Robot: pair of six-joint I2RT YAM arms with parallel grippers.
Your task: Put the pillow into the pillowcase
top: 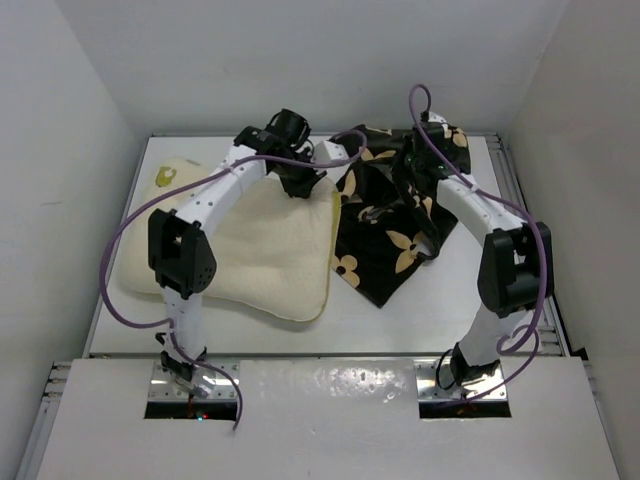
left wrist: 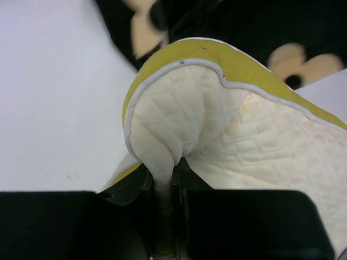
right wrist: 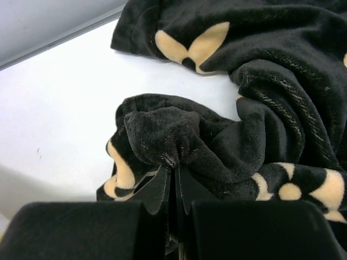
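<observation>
My left gripper next carries the pillow's corner across under the pillowcase's bunched fold point(top: 401, 174) and releases it. That fold lies to the gripper's right in the top view.
The cream-white pillow point(top: 265, 250) lies on the table's left half, its yellow-green logo point(top: 165, 177) at the far left corner. My left gripper point(top: 298, 180) is shut on the pillow's far right corner; the left wrist view shows the cream fabric point(left wrist: 179, 116) and yellow-green band point(left wrist: 227, 57) pinched between the fingers. The black pillowcase point(top: 385, 225) with tan flowers lies crumpled right of the pillow. My right gripper point(top: 415, 160) is shut on a bunched fold of the pillowcase point(right wrist: 162, 132) near its far edge.
White walls enclose the table point(top: 450, 310) on the left, back and right. A metal rail point(top: 520, 200) runs along the table's right edge. Purple cables loop off both arms. The arm bases sit on a white plate point(top: 330, 400) at the near edge.
</observation>
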